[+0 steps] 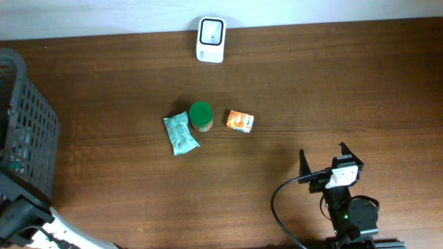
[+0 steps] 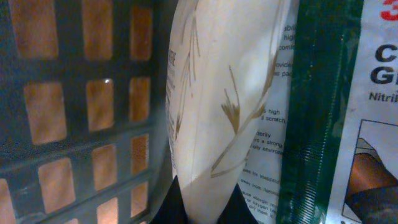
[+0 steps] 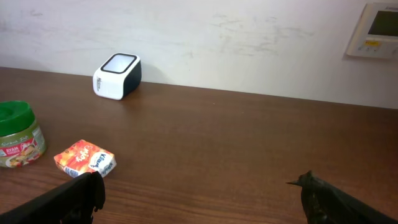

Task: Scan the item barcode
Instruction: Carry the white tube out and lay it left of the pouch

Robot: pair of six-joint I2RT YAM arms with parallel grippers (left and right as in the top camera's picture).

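Observation:
The spot on the tabletop (image 1: 156, 130) beside the teal packet is empty, so next my left gripper will lift out of the basket and go down to release the white tube there.
In the left wrist view my left gripper (image 2: 208, 206) is inside the dark basket (image 2: 74, 118). It is shut on the lower edge of a white tube (image 2: 217, 93) printed with thin wheat-like stalks, and the black fingertips (image 2: 173, 205) pinch it from both sides. The white barcode scanner (image 1: 210, 30) stands at the far edge of the table, also seen as scanner (image 3: 117, 76) by the wall. My right gripper (image 1: 324, 160) rests near the front right, open with nothing between its fingers (image 3: 74, 193).
A green-edged glove package (image 2: 323, 112) leans against the white tube in the basket (image 1: 28, 131). At mid-table lie a teal packet (image 1: 181, 133), a green-lidded jar (image 1: 201, 116) and an orange packet (image 1: 240, 121). A black cable (image 1: 277, 207) loops beside the right arm.

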